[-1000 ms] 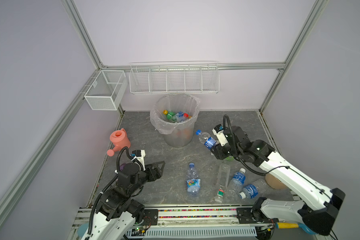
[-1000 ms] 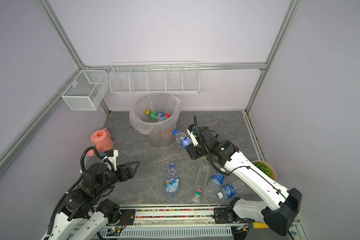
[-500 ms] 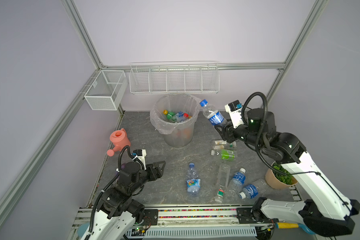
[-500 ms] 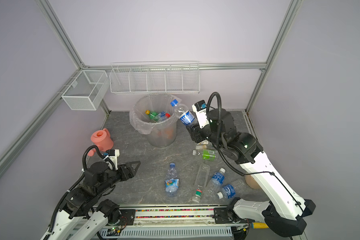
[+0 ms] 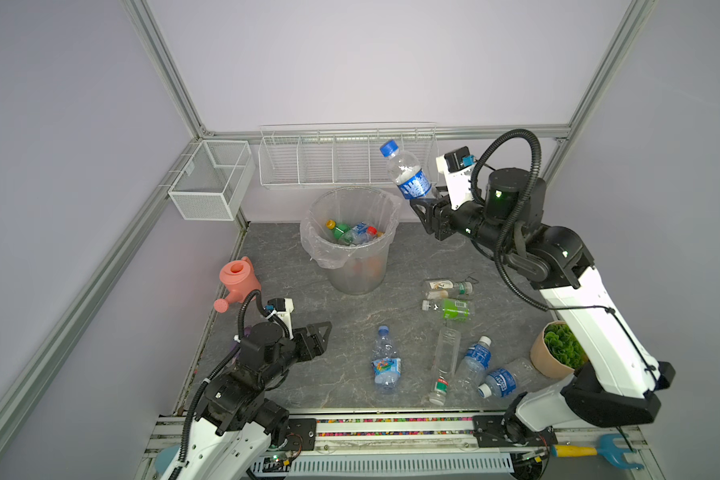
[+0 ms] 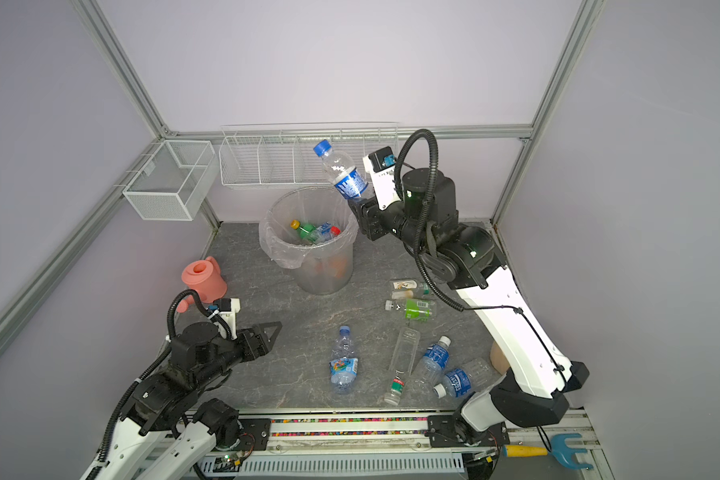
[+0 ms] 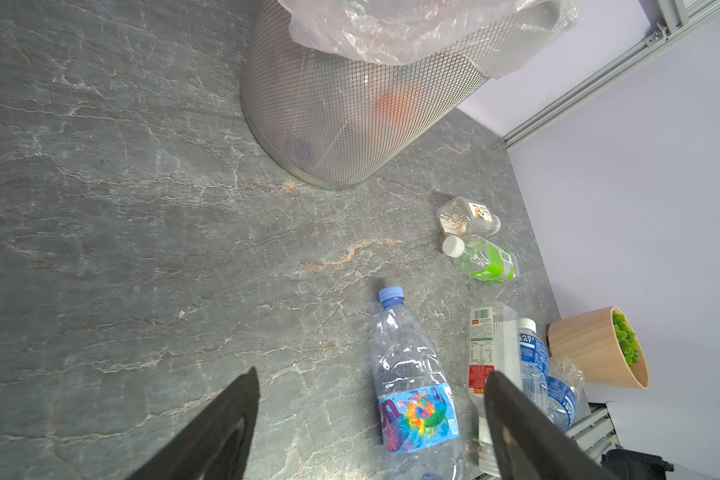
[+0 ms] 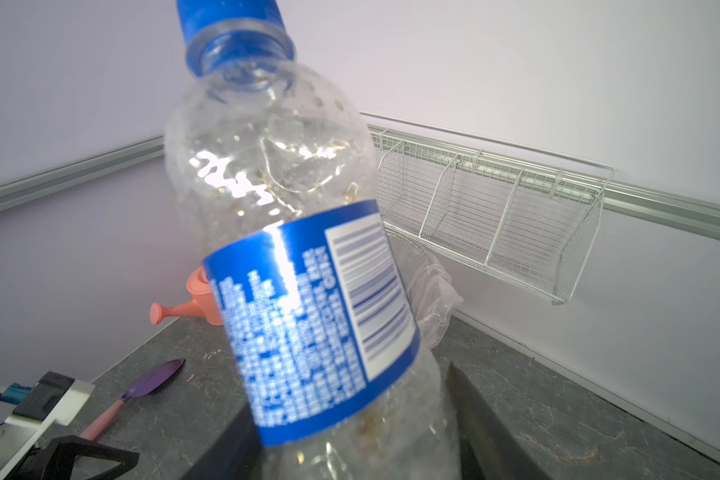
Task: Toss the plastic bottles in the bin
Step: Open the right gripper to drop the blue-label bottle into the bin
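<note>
The bin's opening [image 5: 350,216] lies beside the right gripper, so the right gripper will next swing sideways over it, toward the pink watering can, and let go of the bottle.
My right gripper [image 5: 427,203] [image 6: 360,203] [image 8: 350,415] is shut on the lower body of a clear plastic bottle [image 5: 406,174] [image 6: 344,174] [image 8: 308,291] with a blue label and cap. It holds the bottle tilted in the air, just right of and above the rim of the bin [image 5: 358,274] [image 6: 325,274] [image 7: 350,116], which holds several bottles. My left gripper [image 5: 323,332] [image 6: 273,332] [image 7: 371,372] hangs open and empty, low over the floor at front left. A rainbow-label bottle [image 5: 385,361] [image 7: 412,395] lies in front of it. Several more bottles [image 5: 474,357] lie at front right.
A pink watering can [image 5: 238,282] stands left of the bin. A potted plant [image 5: 558,349] sits by the right arm's base. Two white wire baskets [image 5: 346,158] [image 5: 211,178] hang on the walls. A purple trowel [image 8: 150,382] lies by the left wall.
My right arm has lifted the blue-label bottle from the floor beside the bin up to above rim height. The left arm has stayed put.
</note>
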Robot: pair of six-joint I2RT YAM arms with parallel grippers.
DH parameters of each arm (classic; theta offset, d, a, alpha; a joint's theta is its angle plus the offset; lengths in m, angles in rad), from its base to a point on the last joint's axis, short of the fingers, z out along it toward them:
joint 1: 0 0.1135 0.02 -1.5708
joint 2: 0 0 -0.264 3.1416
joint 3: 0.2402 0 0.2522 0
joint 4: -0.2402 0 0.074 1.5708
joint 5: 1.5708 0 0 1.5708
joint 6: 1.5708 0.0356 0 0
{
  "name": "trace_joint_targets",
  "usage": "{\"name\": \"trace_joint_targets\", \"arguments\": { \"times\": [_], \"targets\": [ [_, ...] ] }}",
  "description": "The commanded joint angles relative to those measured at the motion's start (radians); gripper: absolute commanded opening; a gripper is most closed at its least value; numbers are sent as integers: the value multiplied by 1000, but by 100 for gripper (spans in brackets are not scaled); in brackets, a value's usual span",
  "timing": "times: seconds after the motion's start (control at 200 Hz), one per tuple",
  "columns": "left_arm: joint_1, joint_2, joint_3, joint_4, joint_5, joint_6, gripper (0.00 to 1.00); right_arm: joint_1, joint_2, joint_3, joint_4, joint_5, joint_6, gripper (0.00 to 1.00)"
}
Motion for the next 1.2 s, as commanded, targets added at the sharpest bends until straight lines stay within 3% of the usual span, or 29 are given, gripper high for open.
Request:
{"name": "trace_joint_targets", "arguments": {
  "times": [0.0, 0.24, 0.33, 0.38, 0.435, 0.55, 1.195],
  "targets": [
    [-2, -10, 16, 5, 0, 0, 84, -9, 71, 45, 46, -15, -29, 52],
    [-2, -34, 16, -18, -1, -3, 84, -25, 345, 265, -54, -74, -11, 54],
    [-2, -54, 16, -35, -9, -4, 84, -31, 474, 416, -158, -87, -4, 57],
    [-3, -65, 16, -46, -13, -5, 84, -31, 528, 495, -226, -88, -2, 64],
    [-2, -78, 16, -56, -18, -6, 84, -32, 564, 537, -285, -81, 4, 82],
    [-1, -90, 10, -52, -17, -13, 84, -34, 525, 479, -263, -84, 13, 100],
    [-2, -33, 19, -10, 19, -7, 86, -35, 244, 164, -123, -52, 9, 97]
  ]
}}
